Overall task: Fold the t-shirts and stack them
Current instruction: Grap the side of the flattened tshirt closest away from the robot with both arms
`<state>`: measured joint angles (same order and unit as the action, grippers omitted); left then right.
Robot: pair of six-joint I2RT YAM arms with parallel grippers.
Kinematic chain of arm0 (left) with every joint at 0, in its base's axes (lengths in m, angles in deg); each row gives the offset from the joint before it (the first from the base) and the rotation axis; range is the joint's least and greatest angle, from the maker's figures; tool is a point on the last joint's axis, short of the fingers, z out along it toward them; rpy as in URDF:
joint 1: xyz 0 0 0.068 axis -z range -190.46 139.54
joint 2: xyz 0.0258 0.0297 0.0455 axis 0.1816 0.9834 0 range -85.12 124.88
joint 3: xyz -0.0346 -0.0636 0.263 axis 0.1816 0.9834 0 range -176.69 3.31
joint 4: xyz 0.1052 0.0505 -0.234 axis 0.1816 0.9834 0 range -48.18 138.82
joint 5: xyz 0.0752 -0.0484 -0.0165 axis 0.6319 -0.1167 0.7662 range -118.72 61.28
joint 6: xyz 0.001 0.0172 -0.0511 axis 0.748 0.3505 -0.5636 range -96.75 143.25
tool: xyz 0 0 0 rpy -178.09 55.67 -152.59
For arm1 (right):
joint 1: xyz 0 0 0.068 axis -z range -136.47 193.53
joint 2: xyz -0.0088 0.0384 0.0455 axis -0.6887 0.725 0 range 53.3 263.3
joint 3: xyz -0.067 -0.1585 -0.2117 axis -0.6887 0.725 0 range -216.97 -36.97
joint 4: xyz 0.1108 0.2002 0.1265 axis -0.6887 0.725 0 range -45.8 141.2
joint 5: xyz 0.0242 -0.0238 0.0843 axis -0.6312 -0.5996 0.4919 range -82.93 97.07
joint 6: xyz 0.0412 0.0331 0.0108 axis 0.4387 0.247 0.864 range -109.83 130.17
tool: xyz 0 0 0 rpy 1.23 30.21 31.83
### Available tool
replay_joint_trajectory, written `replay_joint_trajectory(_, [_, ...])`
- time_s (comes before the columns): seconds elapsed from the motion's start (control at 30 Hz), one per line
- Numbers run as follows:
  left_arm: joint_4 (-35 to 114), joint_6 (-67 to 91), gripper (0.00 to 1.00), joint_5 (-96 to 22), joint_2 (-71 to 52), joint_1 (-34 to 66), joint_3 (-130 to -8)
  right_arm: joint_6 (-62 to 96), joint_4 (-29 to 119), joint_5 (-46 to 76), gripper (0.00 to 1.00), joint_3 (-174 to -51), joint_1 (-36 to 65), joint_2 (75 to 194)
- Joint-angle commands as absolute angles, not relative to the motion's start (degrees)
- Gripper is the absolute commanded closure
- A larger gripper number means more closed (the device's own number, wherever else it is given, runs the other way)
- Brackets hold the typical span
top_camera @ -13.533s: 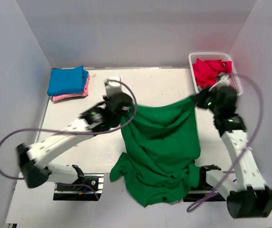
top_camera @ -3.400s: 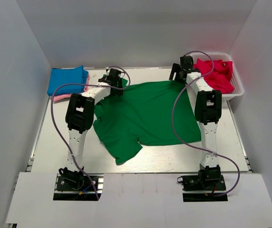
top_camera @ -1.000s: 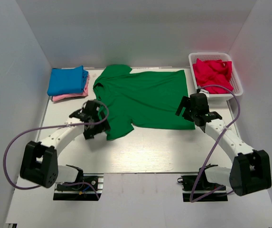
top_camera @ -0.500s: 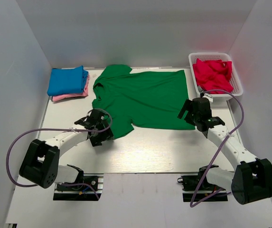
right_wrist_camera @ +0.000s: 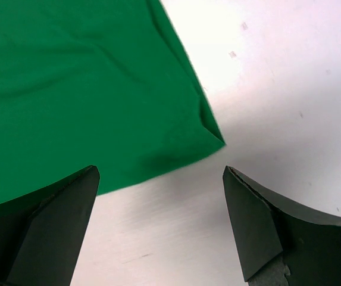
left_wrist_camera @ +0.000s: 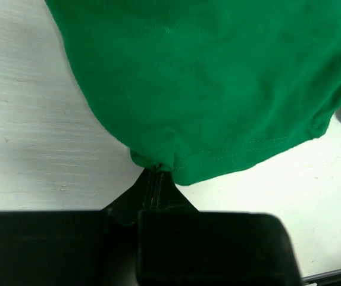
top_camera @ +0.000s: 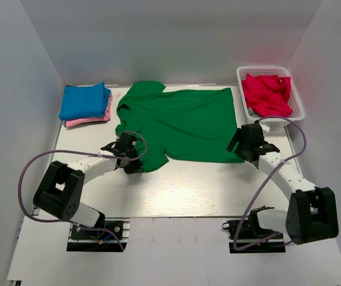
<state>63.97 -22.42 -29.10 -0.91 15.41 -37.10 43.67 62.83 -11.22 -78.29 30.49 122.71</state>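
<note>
My right gripper moves down onto the shirt's near hem corner (top_camera: 241, 161) (right_wrist_camera: 213, 142) next and closes on its edge. That corner lies flat on the tabletop below my open fingers.
A large dark green t-shirt (top_camera: 182, 122) lies spread flat on the table, collar to the left. My left gripper (top_camera: 135, 162) is shut on the edge of its near-left sleeve (left_wrist_camera: 176, 149), a small fold of cloth pinched between the tips (left_wrist_camera: 156, 170). My right gripper (top_camera: 239, 150) stands open just off the shirt's near-right hem corner (right_wrist_camera: 215, 140), nothing between its fingers (right_wrist_camera: 250, 220). A blue t-shirt (top_camera: 84, 100) lies folded on a pink one (top_camera: 90, 119) at the back left. A red t-shirt (top_camera: 266, 94) is bunched in the basket.
The white lattice basket (top_camera: 293, 94) stands at the back right corner. White walls close the table on three sides. Both arms' cables loop over the near part of the table (top_camera: 188, 190).
My left gripper has slid right to the sleeve edge and shut on it. My right gripper has crept toward the hem corner, still open.
</note>
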Motion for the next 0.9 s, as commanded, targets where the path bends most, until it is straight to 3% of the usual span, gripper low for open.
replay_joint_trajectory(0.0, [68.97, -21.22, 1.0, -26.87, -0.21, 16.17, -35.8, 45.85, 67.49, -12.45, 0.1, -78.11, 31.84, 125.02])
replay_joint_trajectory(0.23, [77.41, -22.89, 1.0, -29.59, -6.45, 16.7, -32.82, 45.94, 66.71, -9.37, 0.14, -75.21, 34.12, 128.1])
replay_joint_trajectory(0.43, [78.37, -24.64, 1.0, -34.25, -7.86, 17.74, -30.44, 45.59, 64.15, -5.24, 0.26, -73.98, 35.36, 131.0])
replay_joint_trajectory(0.87, [83.39, -26.32, 1.0, -28.19, -9.53, 17.75, -31.76, 46.29, 61.25, -5.76, 0.29, -74.06, 37.55, 134.69])
